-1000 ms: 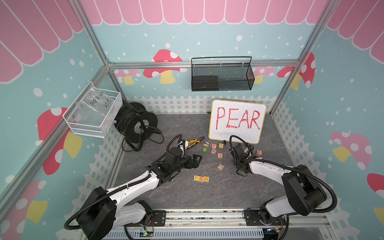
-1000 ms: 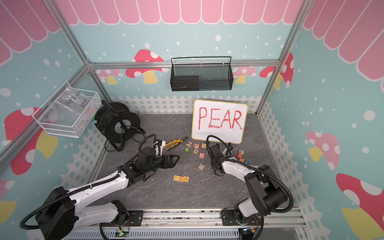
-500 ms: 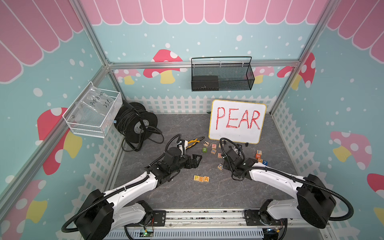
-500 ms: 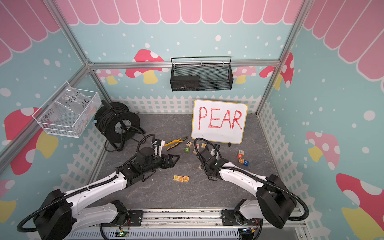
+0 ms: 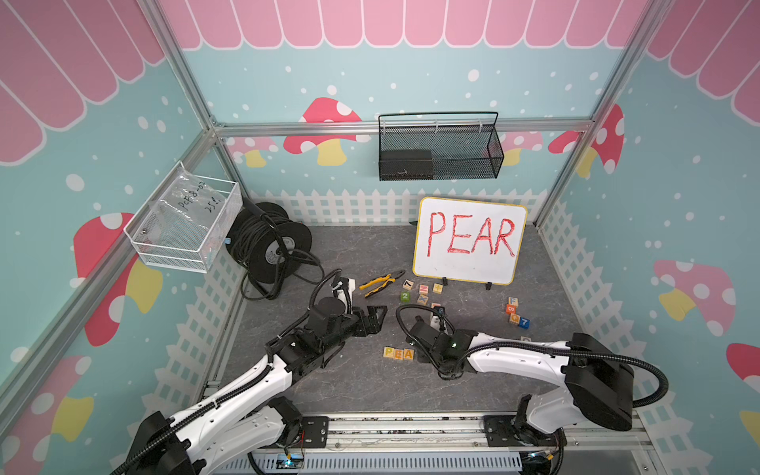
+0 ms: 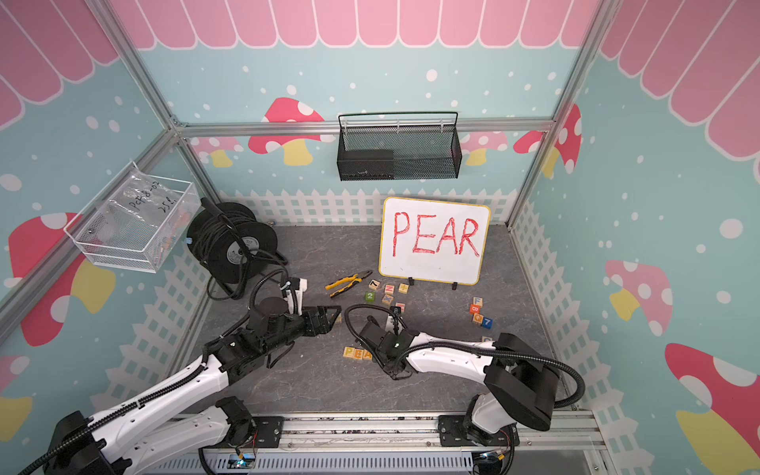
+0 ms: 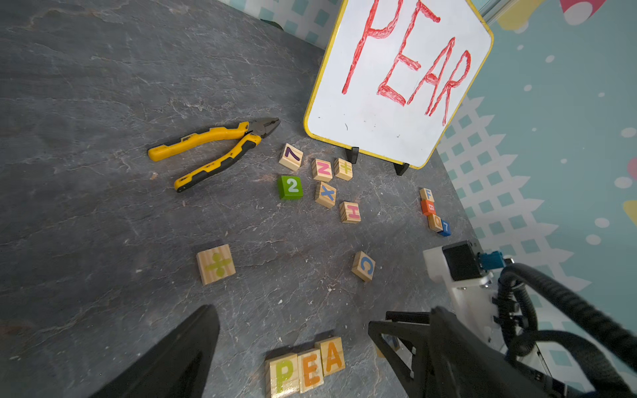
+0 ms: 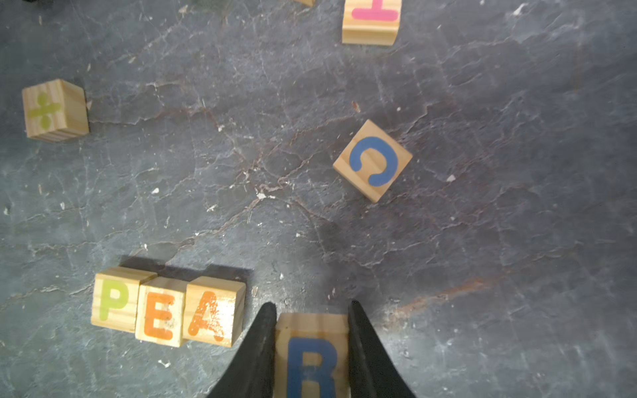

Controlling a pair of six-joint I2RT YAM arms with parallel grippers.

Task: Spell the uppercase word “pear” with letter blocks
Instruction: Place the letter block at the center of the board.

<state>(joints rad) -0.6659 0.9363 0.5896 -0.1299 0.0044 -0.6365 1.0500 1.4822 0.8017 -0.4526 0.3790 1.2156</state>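
The row [image 5: 398, 353] stops at PEA, so the robot's right gripper will next lower the blue R toward the A's open side, below and beside the gripper, and let go of it there.
Three letter blocks lie touching in a row on the grey floor: light green P [image 8: 115, 299], orange E [image 8: 160, 315] and orange A [image 8: 210, 312]. Both top views show the row [image 5: 398, 353] [image 6: 357, 353]. My right gripper [image 8: 312, 306] is shut on the blue R block [image 8: 312, 355], just beside the A with one finger between them. In the top views the right gripper [image 5: 422, 356] covers the R. My left gripper [image 5: 376, 316] [image 7: 324, 308] hovers open and empty behind the row. One right-gripper finger [image 7: 373, 327] shows in the left wrist view.
The white PEAR board [image 5: 469, 240] stands at the back, with yellow pliers [image 5: 380, 283] and loose blocks [image 5: 421, 290] in front of it. A blue C block [image 8: 374, 160] and a division-sign block [image 8: 51, 110] lie near the row. More blocks [image 5: 516, 314] sit at the right; a cable reel [image 5: 267, 246] at the back left.
My right arm has swung left from the blocks at the right to the end of the P-E-A row, its gripper staying shut. The left arm has drawn back a little to the left.
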